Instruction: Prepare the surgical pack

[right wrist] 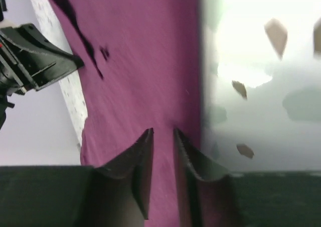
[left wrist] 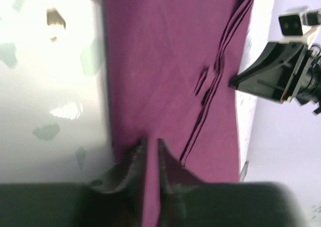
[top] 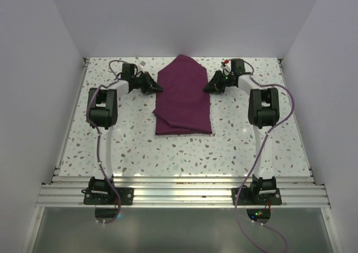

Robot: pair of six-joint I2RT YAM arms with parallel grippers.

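Observation:
My left gripper will open, lift and move outward along the cloth's edge, then go down onto the cloth's far corner (top: 159, 73), because its fingers are short of that corner.
The dark purple cloth (top: 183, 96) lies folded in the middle of the table, with a pointed far end and a squared near end. My left gripper (top: 157, 88) is at its left edge; in the left wrist view (left wrist: 151, 140) the jaws stand narrowly apart with cloth (left wrist: 165, 61) between them. My right gripper (top: 207, 89) is at the right edge; in the right wrist view (right wrist: 163, 131) a strip of cloth (right wrist: 145, 61) fills the slightly wider gap between its jaws. The steel tray, gauze, scissors and forceps are out of view.
The speckled white table (top: 134, 146) is walled on the left, far and right sides. A small red-and-white part (top: 226, 60) sits on the right gripper.

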